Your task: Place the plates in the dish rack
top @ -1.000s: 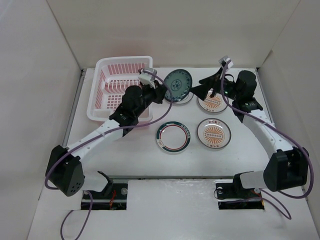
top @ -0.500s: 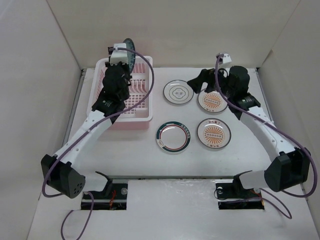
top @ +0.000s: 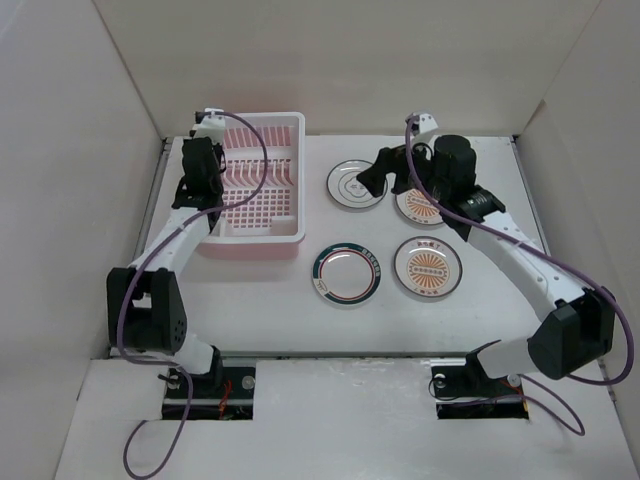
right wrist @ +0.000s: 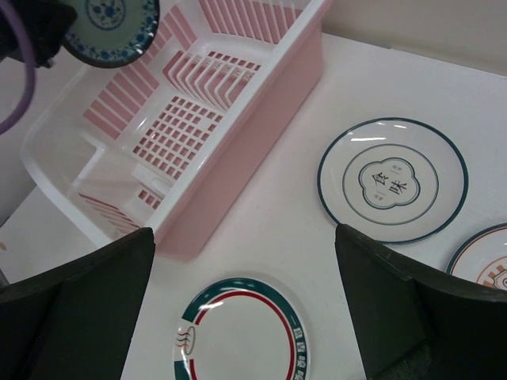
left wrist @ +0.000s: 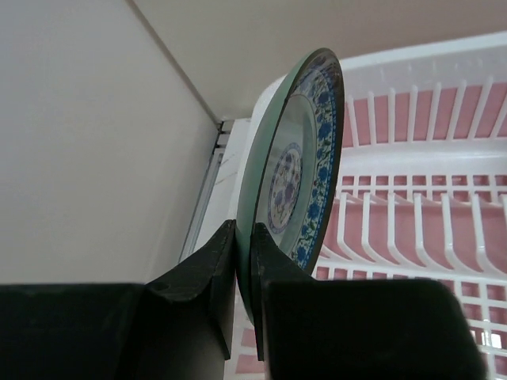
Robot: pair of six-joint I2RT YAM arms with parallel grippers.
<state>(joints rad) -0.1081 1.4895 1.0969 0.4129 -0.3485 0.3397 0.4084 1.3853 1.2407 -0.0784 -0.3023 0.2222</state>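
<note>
Next, my left gripper lowers the pale green, blue-patterned plate to the end of the rack's bare peg row (top: 227, 173) below and releases, since the plate hangs on edge.
My left gripper (left wrist: 243, 229) is shut on the rim of the small pale green, blue-patterned plate (left wrist: 297, 166). It holds the plate on edge over the left end of the pink dish rack (left wrist: 412, 158) (top: 255, 190). My right gripper (right wrist: 245, 229) (top: 372, 175) hangs open and holds nothing, above the white plate with dark rings. On the table lie the white plate with dark rings (right wrist: 393, 180) (top: 356, 186), the green-rimmed plate (right wrist: 242, 332) (top: 348, 273) and two orange sunburst plates (top: 428, 267) (top: 424, 206), the far one partly under the right arm.
White walls enclose the table on the left, back and right. The rack (right wrist: 182, 103) stands near the left wall, its upright tines bare. The left arm (top: 170, 240) runs along the rack's left side. Both arm bases sit at the near edge.
The left arm has carried the pale green, blue-patterned plate from above the ringed plate, round the back of the rack, to its left end. The right gripper has shifted left toward the ringed plate, still open.
</note>
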